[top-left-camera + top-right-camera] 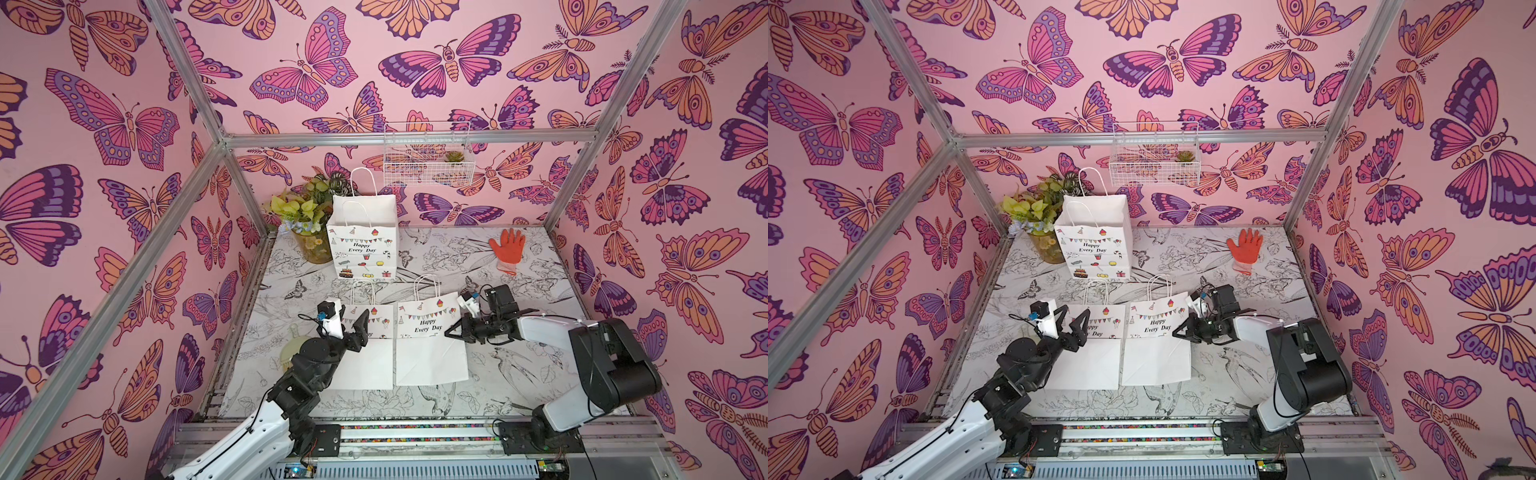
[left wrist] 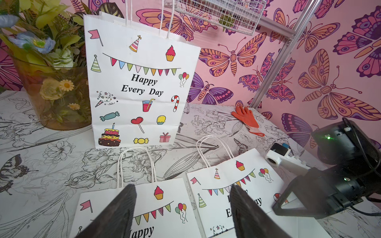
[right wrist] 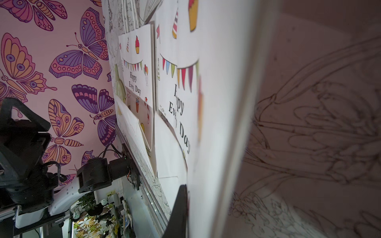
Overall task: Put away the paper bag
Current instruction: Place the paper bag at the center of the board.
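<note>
The robot's right gripper will next move the held edge of its bag sideways toward the flat bag beneath the left gripper and release that edge, because a narrow gap separates the two bags.
Two white "Happy Every Day" paper bags lie flat side by side on the table in both top views: a left one and a right one. A third bag stands upright at the back. My left gripper hovers open over the upper part of the left flat bag, with nothing between its fingers. My right gripper is shut on the right edge of the right flat bag, its dark finger pressed flat against the paper. The other finger is hidden behind the bag.
A vase of flowers stands at the back left beside the upright bag. An orange glove lies at the back right. A white wire basket hangs on the back wall. A pale green object lies by the left arm.
</note>
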You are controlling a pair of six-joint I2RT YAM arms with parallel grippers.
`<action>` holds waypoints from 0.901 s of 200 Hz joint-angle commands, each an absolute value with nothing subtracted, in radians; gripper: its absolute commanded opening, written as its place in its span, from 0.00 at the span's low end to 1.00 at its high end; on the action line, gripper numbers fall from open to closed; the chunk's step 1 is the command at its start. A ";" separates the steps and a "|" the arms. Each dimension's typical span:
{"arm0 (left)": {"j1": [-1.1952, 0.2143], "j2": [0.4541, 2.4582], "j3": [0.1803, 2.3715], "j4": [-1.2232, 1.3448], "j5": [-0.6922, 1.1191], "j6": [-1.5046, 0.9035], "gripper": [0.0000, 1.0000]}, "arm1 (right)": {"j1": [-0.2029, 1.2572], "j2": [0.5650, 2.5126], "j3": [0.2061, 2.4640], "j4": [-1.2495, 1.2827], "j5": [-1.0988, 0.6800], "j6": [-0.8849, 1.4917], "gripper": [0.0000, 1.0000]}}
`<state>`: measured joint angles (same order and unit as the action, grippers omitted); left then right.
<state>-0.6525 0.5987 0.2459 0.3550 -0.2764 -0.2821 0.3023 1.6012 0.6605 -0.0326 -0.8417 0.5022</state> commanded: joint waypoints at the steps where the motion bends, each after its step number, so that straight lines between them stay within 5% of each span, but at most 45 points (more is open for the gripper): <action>1: -0.645 0.600 0.232 0.388 -0.259 -0.295 0.74 | 0.331 1.633 0.678 0.000 -0.822 0.518 0.00; 124: -0.643 0.611 0.228 0.394 -0.259 -0.296 0.74 | 0.380 1.675 0.654 0.113 -0.798 0.587 0.01; 180: -0.643 0.620 0.227 0.399 -0.256 -0.296 0.74 | 0.379 1.654 0.662 0.047 -0.769 0.563 0.44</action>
<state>-0.6479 0.6197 0.2459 0.3706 -0.2687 -0.2935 0.3740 1.6627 0.6590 0.0883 -0.7986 0.5777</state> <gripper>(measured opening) 0.740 0.377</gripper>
